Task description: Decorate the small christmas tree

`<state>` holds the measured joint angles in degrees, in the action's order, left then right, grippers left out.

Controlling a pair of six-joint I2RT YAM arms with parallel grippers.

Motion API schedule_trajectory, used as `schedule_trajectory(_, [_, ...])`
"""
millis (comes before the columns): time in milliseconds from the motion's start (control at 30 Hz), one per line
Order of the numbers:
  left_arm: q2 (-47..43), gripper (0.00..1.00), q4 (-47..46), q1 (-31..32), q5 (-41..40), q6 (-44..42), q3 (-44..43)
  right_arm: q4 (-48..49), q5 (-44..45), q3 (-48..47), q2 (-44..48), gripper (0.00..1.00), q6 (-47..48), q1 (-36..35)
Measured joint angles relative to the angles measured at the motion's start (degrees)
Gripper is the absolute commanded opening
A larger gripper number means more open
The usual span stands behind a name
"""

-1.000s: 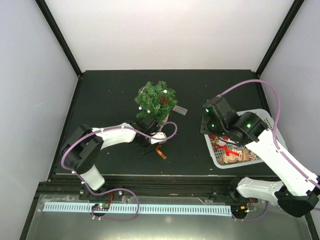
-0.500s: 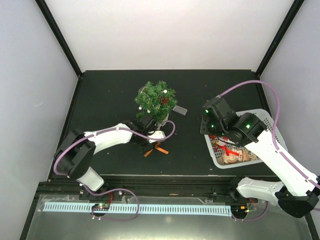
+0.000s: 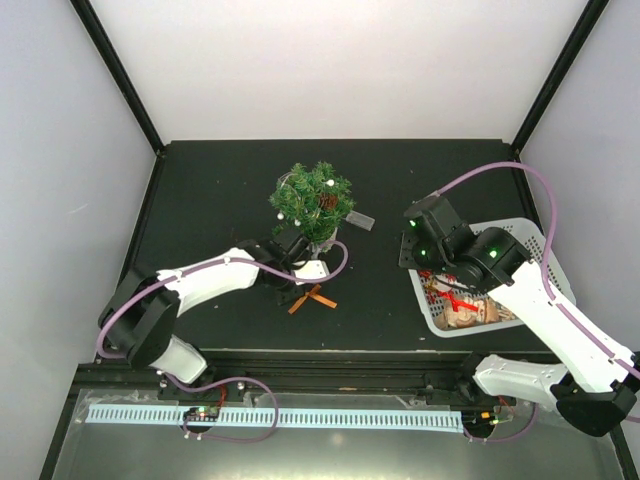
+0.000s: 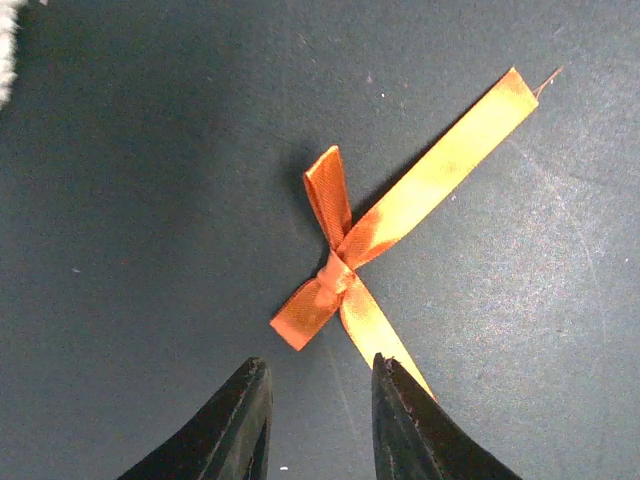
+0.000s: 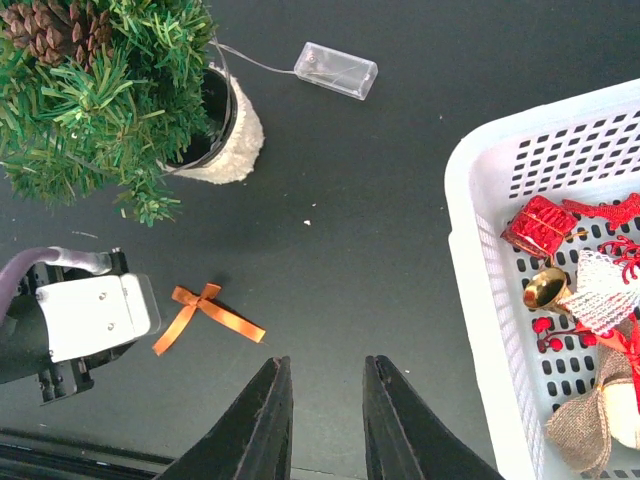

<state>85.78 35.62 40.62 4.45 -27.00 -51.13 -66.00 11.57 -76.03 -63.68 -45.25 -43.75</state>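
Next, my left gripper lowers and shifts toward the orange bow's knot (image 3: 311, 294) (image 4: 336, 273), fingers on either side of it.
The small christmas tree (image 3: 312, 203) stands in its white pot (image 5: 235, 135) at the middle of the black table, with a pine cone and small white lights on it; it also shows in the right wrist view (image 5: 100, 90). An orange ribbon bow (image 4: 340, 265) lies flat on the table in front of the tree, also seen from above (image 3: 312, 298). My left gripper (image 4: 320, 365) is open and empty just short of the bow, one ribbon tail running beside its right finger. My right gripper (image 5: 325, 362) is open and empty above bare table, left of the basket.
A white basket (image 5: 470, 250) at the right holds red ornaments, a gold bell and burlap pieces. A clear battery box (image 5: 336, 70) on a thin wire lies right of the tree. The left arm's wrist (image 5: 85, 320) sits beside the bow.
The bow has left the left gripper and now lies spread on the table. The left gripper has risen a little. The right arm has hardly moved.
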Motion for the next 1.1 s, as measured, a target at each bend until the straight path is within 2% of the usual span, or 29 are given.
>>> schedule_trajectory(200, [3.0, 0.26, -0.1, 0.4, 0.8, -0.6, 0.0, 0.1, 0.0, 0.0, 0.0, 0.23, 0.2, 0.3])
schedule_trajectory(300, [4.8, 0.21, -0.1, 0.6, 1.4, -1.3, 0.0, 0.0, 0.0, 0.0, 0.0, 0.23, 0.3, 0.5])
schedule_trajectory(700, [9.3, 0.24, -0.6, 0.9, 3.3, -2.6, -3.1, 0.0, 0.0, 0.8, 0.4, 0.23, 0.3, 1.1])
schedule_trajectory(967, [11.5, 0.16, -0.5, 0.9, 3.3, -3.9, -5.0, 0.0, -0.1, 1.0, 0.4, 0.24, 0.6, 1.7])
schedule_trajectory(1100, [12.2, 0.16, -0.3, 0.9, 3.4, -4.8, -5.0, 0.0, -0.1, 1.0, 0.4, 0.24, 1.0, 1.8])
